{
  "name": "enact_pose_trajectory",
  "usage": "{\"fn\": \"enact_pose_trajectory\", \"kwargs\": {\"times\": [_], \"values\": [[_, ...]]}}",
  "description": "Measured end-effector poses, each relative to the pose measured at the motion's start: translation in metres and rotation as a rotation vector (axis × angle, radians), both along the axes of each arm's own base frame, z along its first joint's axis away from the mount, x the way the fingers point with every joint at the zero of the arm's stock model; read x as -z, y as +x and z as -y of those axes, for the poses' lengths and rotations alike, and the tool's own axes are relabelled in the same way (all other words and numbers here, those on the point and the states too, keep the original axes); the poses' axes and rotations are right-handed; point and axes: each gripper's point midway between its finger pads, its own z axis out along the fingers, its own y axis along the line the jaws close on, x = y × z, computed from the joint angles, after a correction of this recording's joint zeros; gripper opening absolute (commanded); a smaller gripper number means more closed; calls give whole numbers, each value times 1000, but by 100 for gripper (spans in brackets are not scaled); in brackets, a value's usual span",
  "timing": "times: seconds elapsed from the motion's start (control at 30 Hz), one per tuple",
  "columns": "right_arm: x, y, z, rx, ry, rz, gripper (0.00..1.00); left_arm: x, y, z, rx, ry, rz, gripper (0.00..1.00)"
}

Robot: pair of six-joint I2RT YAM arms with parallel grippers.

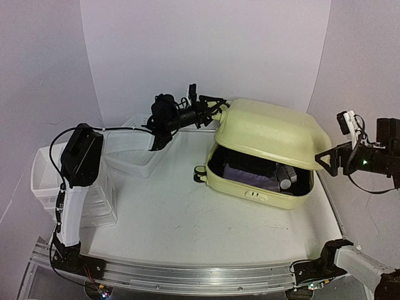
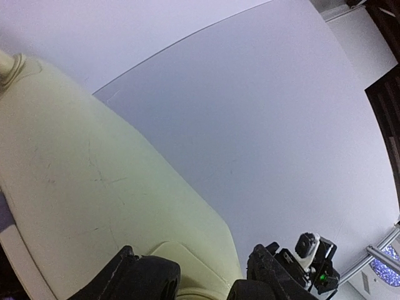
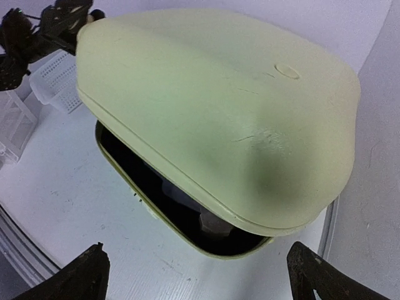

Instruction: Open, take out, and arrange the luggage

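Note:
The corner held in my left gripper goes up and outward next, then the gripper opens, since the lid hangs only partly open over the case.
The luggage (image 1: 265, 153), a pale yellow hard-shell case, lies on the table right of centre with its lid (image 3: 212, 106) lifted part way. Through the gap show a black lining, a dark folded item (image 1: 250, 170) and a grey cylinder (image 1: 286, 176). My left gripper (image 1: 215, 107) reaches in from the left and is shut on the lid's far left corner (image 2: 187, 262), one finger on each side of a wheel mount. At the case's right end my right gripper (image 1: 325, 159) hovers open and apart from the shell; its two fingers (image 3: 87, 275) stand wide with nothing between them.
A white mesh basket (image 1: 134, 153) sits left of the luggage, under the left arm. A white drawer organizer (image 1: 47, 178) stands at the table's left edge. A metal rail (image 1: 187, 275) runs along the near edge. A small wheel (image 1: 199, 173) sticks out at the case's left end.

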Motion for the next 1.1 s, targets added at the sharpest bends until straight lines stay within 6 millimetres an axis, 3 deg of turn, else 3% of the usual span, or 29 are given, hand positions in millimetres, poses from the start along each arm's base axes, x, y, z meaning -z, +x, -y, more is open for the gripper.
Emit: {"fn": "enact_pose_trajectory", "kwargs": {"times": [0.13,0.27,0.37,0.5,0.57,0.63,0.73,0.87,0.97,1.03,1.1], "values": [[-28,-9,-27,-244,-62,154,98,-28,15,-1,-23,-49,57,24],[-37,-31,-75,-650,-68,266,98,-44,28,-3,-48,-78,86,24],[-40,-36,-102,-827,-15,287,98,-50,34,-2,-61,-89,93,24],[-21,-40,-149,-1029,-90,231,98,-57,38,-1,-74,-98,98,24],[5,-40,-176,-1109,-165,162,98,-58,41,-1,-83,-104,101,24],[31,-31,-187,-1115,-232,90,98,-58,42,-3,-88,-105,100,24],[71,-4,-191,-1043,-409,3,98,-58,44,-4,-92,-105,101,24],[111,45,-176,-883,-724,-38,98,-58,47,-7,-99,-103,103,24],[121,78,-156,-759,-922,7,98,-58,49,-9,-105,-103,104,24],[118,89,-146,-702,-1009,37,98,-58,50,-10,-114,-102,106,27],[113,96,-141,-667,-1056,61,98,-57,52,-10,-121,-102,104,36]]}}
